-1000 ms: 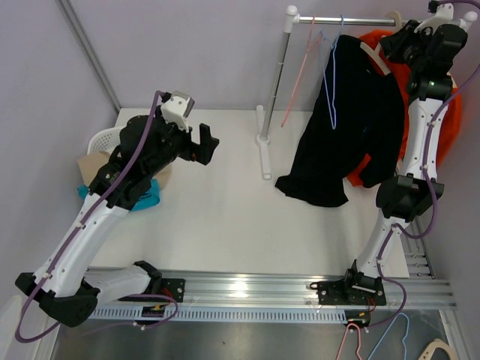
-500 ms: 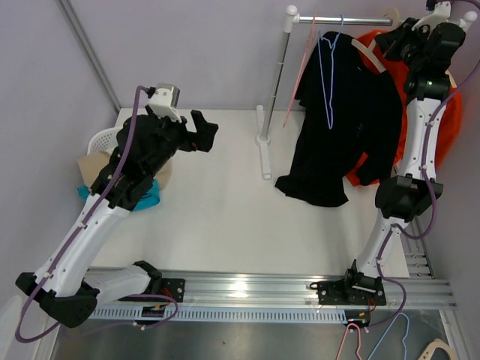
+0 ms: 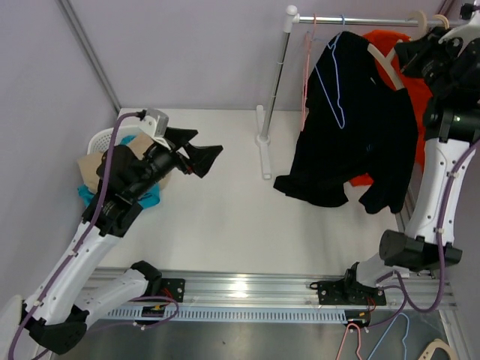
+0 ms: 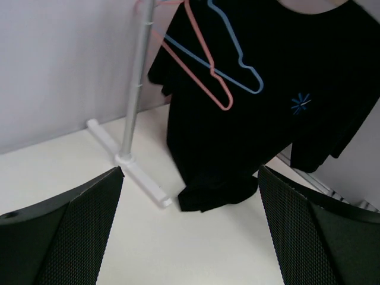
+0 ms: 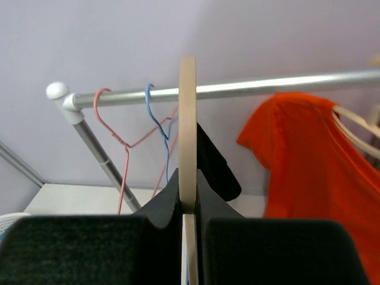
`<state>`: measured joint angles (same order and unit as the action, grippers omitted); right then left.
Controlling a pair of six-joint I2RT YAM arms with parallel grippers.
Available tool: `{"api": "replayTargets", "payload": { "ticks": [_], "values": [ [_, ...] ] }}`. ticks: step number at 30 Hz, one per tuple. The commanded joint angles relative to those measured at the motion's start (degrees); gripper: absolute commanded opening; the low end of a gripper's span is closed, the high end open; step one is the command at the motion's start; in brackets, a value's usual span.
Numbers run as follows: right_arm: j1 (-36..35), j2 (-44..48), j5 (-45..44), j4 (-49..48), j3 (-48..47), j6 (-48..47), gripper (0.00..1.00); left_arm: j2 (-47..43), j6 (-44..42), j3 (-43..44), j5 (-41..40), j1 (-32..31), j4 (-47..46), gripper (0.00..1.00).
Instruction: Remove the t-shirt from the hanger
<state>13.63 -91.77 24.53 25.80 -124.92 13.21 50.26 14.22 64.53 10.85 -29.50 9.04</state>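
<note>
I will move my left gripper back and to the right in the top view next, onto the black t-shirt's front (image 3: pixel 360 101) (image 4: pixel 272 95), while my right gripper holds the hanger.
A black t-shirt (image 3: pixel 360 127) hangs on a cream hanger (image 3: pixel 382 64) below the rack rail (image 3: pixel 352 21), and its lower hem rests on the table. My right gripper (image 3: pixel 418 51) is shut on that hanger. In the right wrist view the hanger (image 5: pixel 187 119) is seen edge-on between my shut fingers (image 5: pixel 188 205), with a bit of the black shirt (image 5: pixel 217 163) behind. My left gripper (image 3: pixel 204 156) is open and empty above the table, left of the shirt and apart from it. In the left wrist view its gripper (image 4: pixel 190 178) faces the shirt (image 4: pixel 267 119).
A pink hanger (image 3: pixel 306 71) and a blue hanger (image 3: pixel 334 82) hang on the rail beside the rack pole (image 3: pixel 279 67). An orange shirt (image 3: pixel 390 41) hangs behind the black one. A white basket (image 3: pixel 105 139) with cloth stands at the left. Spare hangers (image 3: pixel 375 341) lie at the front right.
My right gripper has moved right and up with the hanger, and the black shirt has swung and spread out. My left gripper has risen slightly and turned toward the shirt.
</note>
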Motion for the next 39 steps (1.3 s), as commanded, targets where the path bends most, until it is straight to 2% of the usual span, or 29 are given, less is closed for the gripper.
{"api": "replayTargets", "payload": {
  "ticks": [1, 3, 4, 8, 11, 16, 24, 30, 34, 35, 36, 39],
  "values": [
    [0.3, 7.9, -8.4, 5.0, 7.0, 1.3, 0.00, 2.1, -3.0, 2.3, 6.8, -5.5, -2.4, 0.99],
    [0.1, 12.8, -11.7, 5.2, 16.0, 3.3, 0.00, 4.8, -7.6, 3.8, 1.3, -11.7, -1.3, 0.99],
    [0.0, 18.1, -15.1, 4.9, 19.1, 5.1, 0.00, 5.7, -9.5, 4.0, -4.5, -18.3, -1.2, 0.99],
    [-0.4, 24.7, -22.2, 9.4, 23.9, 7.9, 0.00, 12.0, -13.1, 6.0, -12.5, -29.0, -2.9, 1.00],
    [-1.1, 25.1, -27.7, 16.5, 21.5, 8.5, 0.00, 17.0, -13.2, 5.2, -11.3, -33.7, -7.7, 1.00],
    [-1.5, 25.8, -33.2, 22.6, 20.1, 9.9, 0.00, 25.0, -21.2, 1.2, -9.5, -42.6, -23.3, 0.99],
    [-3.1, 27.9, -30.8, 23.9, 21.7, 10.4, 0.00, 34.8, -23.7, 4.8, -3.5, -44.4, -35.8, 0.99],
    [-3.8, 28.6, -28.6, 24.3, 20.7, 10.9, 0.00, 44.0, -23.9, 12.5, -2.8, -44.3, -39.4, 1.00],
    [-4.2, 27.9, -27.3, 25.3, 19.7, 11.4, 0.00, 51.5, -23.2, 21.0, 1.3, -44.2, -37.3, 1.00],
    [-4.3, 27.4, -27.2, 25.3, 19.6, 11.7, 0.00, 52.7, -21.4, 23.6, 3.5, -44.2, -37.0, 0.98],
    [-4.2, 27.3, -27.3, 25.3, 19.6, 11.7, 0.00, 53.7, -20.6, 25.5, 5.1, -44.3, -36.6, 0.86],
    [-4.2, 26.8, -28.7, 24.8, 19.6, 11.4, 0.00, 55.1, -17.7, 26.0, 9.5, -44.9, -38.4, 0.73]
  ]
}}
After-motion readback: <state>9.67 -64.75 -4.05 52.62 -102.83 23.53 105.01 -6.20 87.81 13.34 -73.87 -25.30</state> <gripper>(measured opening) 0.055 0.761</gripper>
